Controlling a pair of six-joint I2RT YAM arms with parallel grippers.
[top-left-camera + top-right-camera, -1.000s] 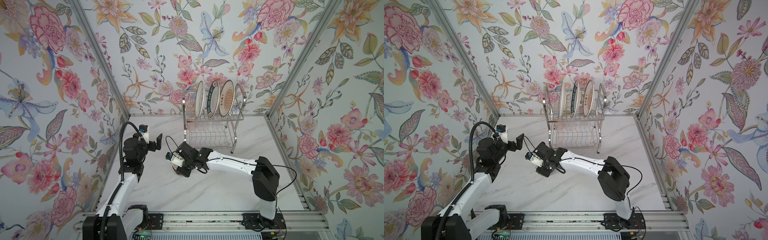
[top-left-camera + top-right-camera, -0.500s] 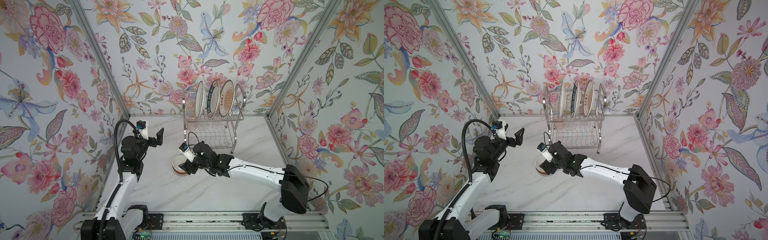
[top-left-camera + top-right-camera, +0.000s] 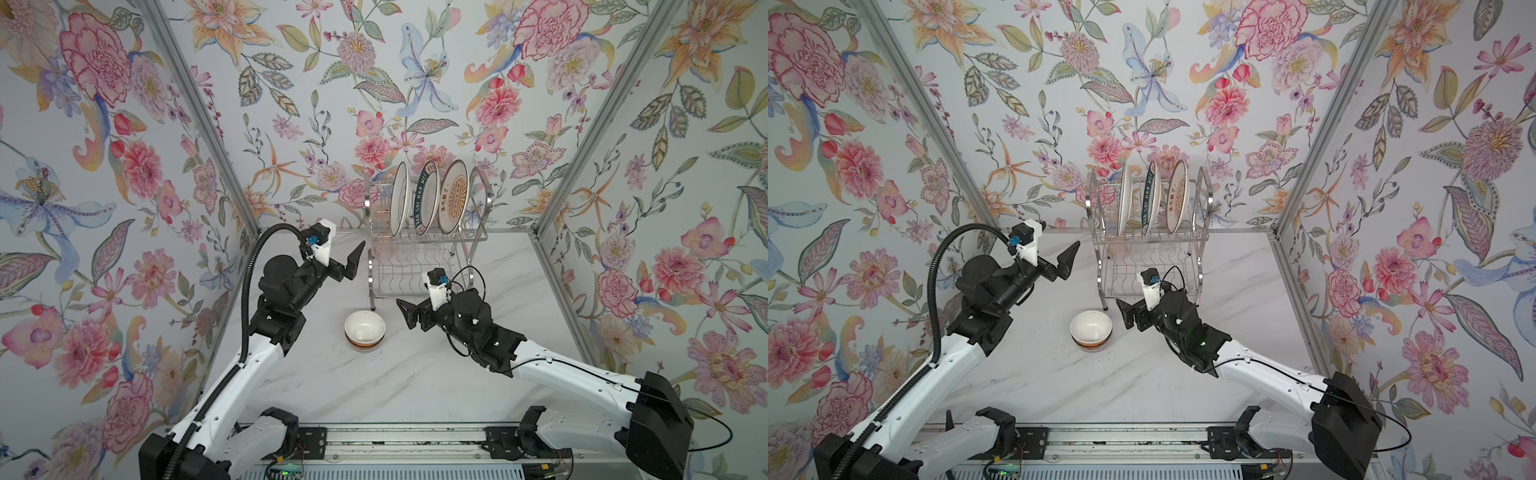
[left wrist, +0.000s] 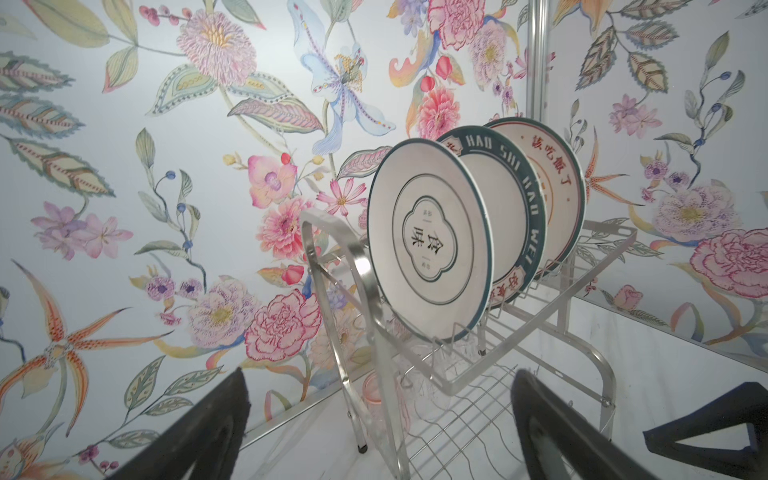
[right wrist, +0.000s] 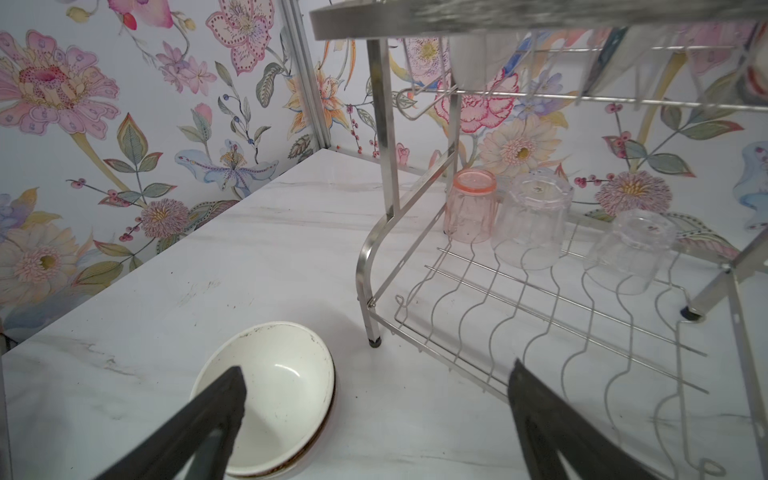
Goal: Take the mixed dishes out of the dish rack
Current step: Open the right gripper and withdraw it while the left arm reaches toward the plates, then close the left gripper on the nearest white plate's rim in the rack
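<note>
The white plate's near lower rim (image 3: pixel 397 231) (image 4: pixel 477 313) lies outward, beyond the rack end frame, so my left gripper swings around that frame's front and closes edge-on next.
The chrome dish rack (image 3: pixel 484 187) (image 3: pixel 1206 195) stands at the back wall. Its top tier holds three upright plates: white (image 3: pixel 400 199), green lettered rim (image 3: pixel 427 199), orange sunburst (image 3: pixel 454 197). On the lower shelf, upside down, stand a pink tumbler (image 5: pixel 471 205) and two clear tumblers (image 5: pixel 532 220) (image 5: pixel 629 249). Nested small bowls (image 3: pixel 364 330) (image 3: pixel 1091 330) (image 5: pixel 274 390) rest on the table in front of the rack's left leg. My right gripper (image 3: pixel 404 313) (image 5: pixel 376 370) is open and empty just right of the bowls. My left gripper (image 3: pixel 355 259) (image 4: pixel 380 374) is open and raised left of the rack.
Flowered walls close in the white marble table (image 3: pixel 415 386) on three sides. The rack's left foot (image 5: pixel 376 343) stands close behind the bowls. A metal rail (image 3: pixel 395 434) with both arm bases runs along the front edge.
My right gripper opened, let go of the bowl on the stack and drew back to the right. My left gripper rose and moved toward the rack.
</note>
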